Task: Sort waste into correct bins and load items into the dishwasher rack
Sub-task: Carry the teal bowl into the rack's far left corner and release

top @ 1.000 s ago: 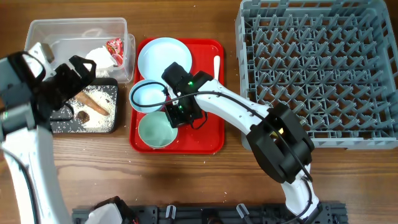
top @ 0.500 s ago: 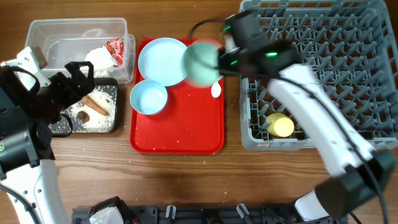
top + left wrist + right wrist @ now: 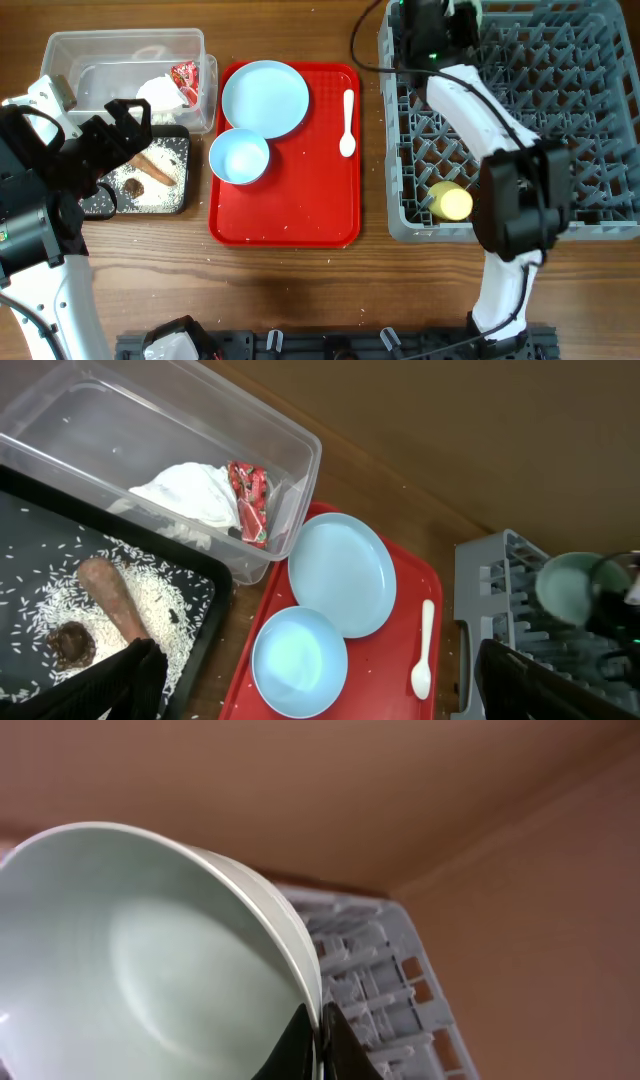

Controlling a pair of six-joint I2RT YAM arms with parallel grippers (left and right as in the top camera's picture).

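Observation:
The right gripper goes down toward the left in the overhead view next to release the bowl, as the rack's side by the red tray lies below it there.
My right gripper (image 3: 320, 1028) is shut on the rim of the pale mint bowl (image 3: 150, 960) and holds it tilted over the far left corner of the grey dishwasher rack (image 3: 560, 120). The bowl also shows in the left wrist view (image 3: 568, 585). A yellow cup (image 3: 452, 202) lies in the rack's near left corner. The pale blue plate (image 3: 265, 97), a pale blue-white bowl (image 3: 239, 158) and the white spoon (image 3: 347, 122) lie on the red tray (image 3: 300, 215). My left gripper (image 3: 115, 135) is open and empty above the black tray (image 3: 182, 150).
The clear tub (image 3: 100, 55) holds crumpled white tissue (image 3: 158, 92) and the red wrapper (image 3: 186, 82). The black tray holds a brown stick (image 3: 152, 168), a brown lump (image 3: 131, 186) and white rice crumbs (image 3: 155, 197). Loose crumbs dot the red tray and table.
My right arm lifted the mint bowl off the red tray and carried it right and back to the rack's far left corner. The yellow cup now lies in the rack. The left arm barely moved.

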